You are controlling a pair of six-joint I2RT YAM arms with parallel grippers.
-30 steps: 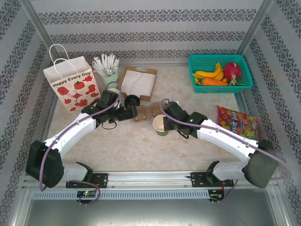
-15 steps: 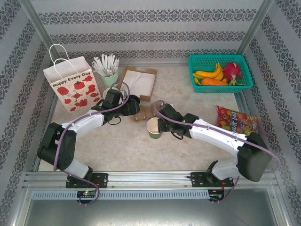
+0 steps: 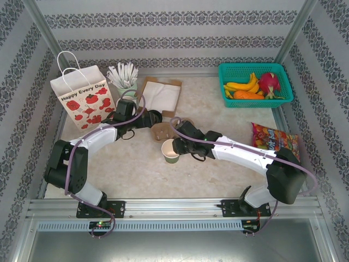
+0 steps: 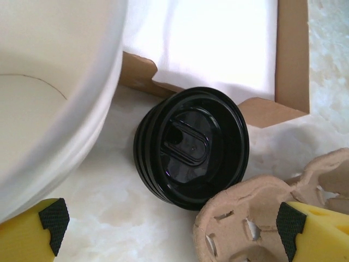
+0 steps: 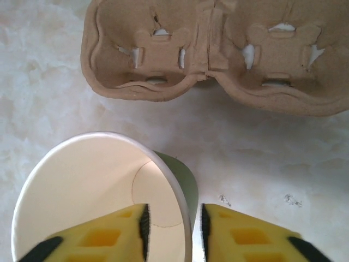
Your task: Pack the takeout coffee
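I should lower my left gripper next, with its fingers on both sides of the lid rim's cup-side edge [image 3: 151, 117] [image 4: 158, 154], and narrow its wide-open fingers, because the top lid's rim is uncovered beside the white cups.
An olive-green takeout coffee cup [image 3: 170, 151] stands upright, lidless and empty, in the middle of the table. My right gripper [image 3: 179, 146] straddles its right rim. In the right wrist view one finger sits inside the cup [image 5: 98, 191] and the other outside, with a small gap on each side of the wall, so my right gripper [image 5: 173, 232] is open. A stack of black lids [image 4: 191, 147] stands upright just ahead of my left gripper [image 4: 172, 221], which is wide open and empty. From above, the lids [image 3: 153, 116] lie at my left gripper [image 3: 146, 119].
A brown pulp cup carrier [image 3: 162, 131] lies between the arms, just beyond the cup [image 5: 212, 49]. Green cups with white insides [image 4: 49, 82] crowd my left finger. A napkin box [image 3: 161, 95], a mint cup of sticks [image 3: 124, 81], a printed paper bag [image 3: 82, 101], a fruit basket [image 3: 255, 84] and a candy bag [image 3: 275, 141] stand around.
The right arm carried the cup left and nearer, then its jaws parted from the rim. The left gripper swung right, up to the black lids.
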